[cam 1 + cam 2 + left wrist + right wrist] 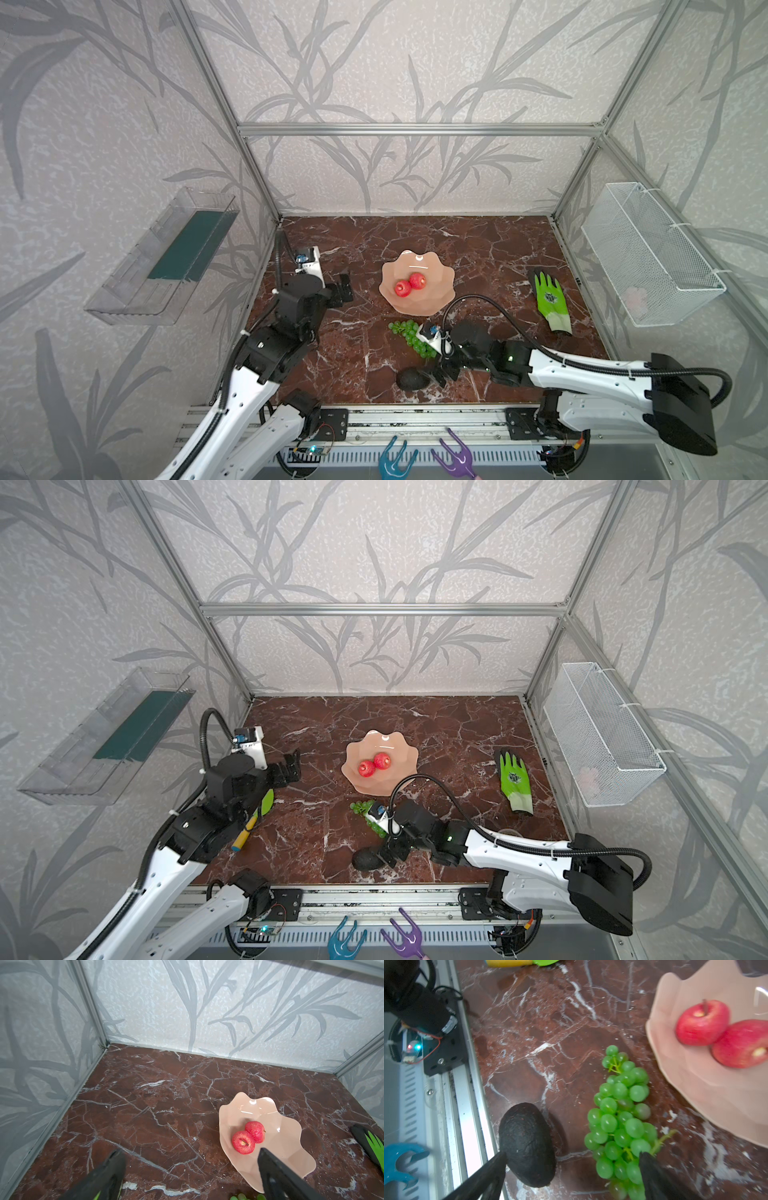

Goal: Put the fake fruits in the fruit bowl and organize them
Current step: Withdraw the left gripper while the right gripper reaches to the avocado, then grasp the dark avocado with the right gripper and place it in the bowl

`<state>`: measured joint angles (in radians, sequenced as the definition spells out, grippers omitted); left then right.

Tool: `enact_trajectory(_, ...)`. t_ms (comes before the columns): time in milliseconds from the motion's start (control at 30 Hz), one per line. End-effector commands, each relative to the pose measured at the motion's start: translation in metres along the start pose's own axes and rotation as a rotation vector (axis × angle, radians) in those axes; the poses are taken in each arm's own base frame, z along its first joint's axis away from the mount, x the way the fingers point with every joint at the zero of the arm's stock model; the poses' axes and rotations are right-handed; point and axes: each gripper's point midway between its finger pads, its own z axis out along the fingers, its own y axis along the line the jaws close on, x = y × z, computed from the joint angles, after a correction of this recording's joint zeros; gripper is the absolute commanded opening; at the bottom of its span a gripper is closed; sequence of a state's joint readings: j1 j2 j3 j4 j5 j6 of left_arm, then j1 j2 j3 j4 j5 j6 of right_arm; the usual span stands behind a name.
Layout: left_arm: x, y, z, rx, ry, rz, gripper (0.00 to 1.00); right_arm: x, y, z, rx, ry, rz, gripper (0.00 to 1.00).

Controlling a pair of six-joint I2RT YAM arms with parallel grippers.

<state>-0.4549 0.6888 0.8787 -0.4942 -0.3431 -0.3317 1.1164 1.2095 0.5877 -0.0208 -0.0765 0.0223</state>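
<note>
My right gripper moves down toward the front bar and around the avocado's middle (411,379) (527,1144) next, since the grapes crowd one finger.
The peach-pink fruit bowl (440,301) (397,785) (284,1153) (695,1088) stands mid-table with two red apples (402,288) (417,280) (243,1142) (703,1022) touching inside it. Green grapes (409,334) (620,1115) lie on the marble in front of the bowl. The dark avocado (411,379) (365,860) (527,1142) lies near the front edge. My right gripper (434,376) (572,1154) is open and low, one finger beside the avocado and the other at the grapes. My left gripper (345,286) (191,1151) is open and empty, left of the bowl.
A green glove (550,301) lies at the right. A white mesh basket (648,253) hangs on the right wall, a clear shelf (166,257) on the left. A green and yellow tool (257,816) lies under the left arm. Blue (392,459) and purple (455,457) hooks sit beyond the front rail.
</note>
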Motion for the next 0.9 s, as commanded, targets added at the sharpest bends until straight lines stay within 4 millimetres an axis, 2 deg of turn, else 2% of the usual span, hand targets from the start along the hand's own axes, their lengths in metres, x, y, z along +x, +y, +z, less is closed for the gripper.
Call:
enact_trajectory(0, 0.005, 0.022, -0.009, -0.087, -0.014, 0.023, 1.0, -0.012, 0.019, 0.009, -0.06, -0.012, -0.081, 0.98)
enact_trajectory(333, 0.005, 0.03, -0.015, -0.118, -0.015, 0.03, 1.0, 0.004, 0.031, 0.046, -0.077, 0.071, -0.108, 0.97)
enact_trajectory(500, 0.006, 0.034, -0.017, -0.134, -0.012, 0.031, 1.0, 0.012, 0.035, 0.06, -0.088, 0.109, -0.111, 0.92)
enact_trajectory(600, 0.005, 0.034, -0.018, -0.135, -0.018, 0.025, 1.0, 0.014, 0.036, 0.064, -0.087, 0.124, -0.114, 0.86)
enact_trajectory(667, 0.005, 0.035, -0.019, -0.136, -0.021, 0.024, 1.0, 0.015, 0.037, 0.065, -0.088, 0.129, -0.11, 0.79)
enact_trajectory(867, 0.004, 0.037, -0.022, -0.14, -0.032, 0.018, 1.0, 0.013, 0.031, 0.059, -0.055, 0.142, -0.095, 0.59)
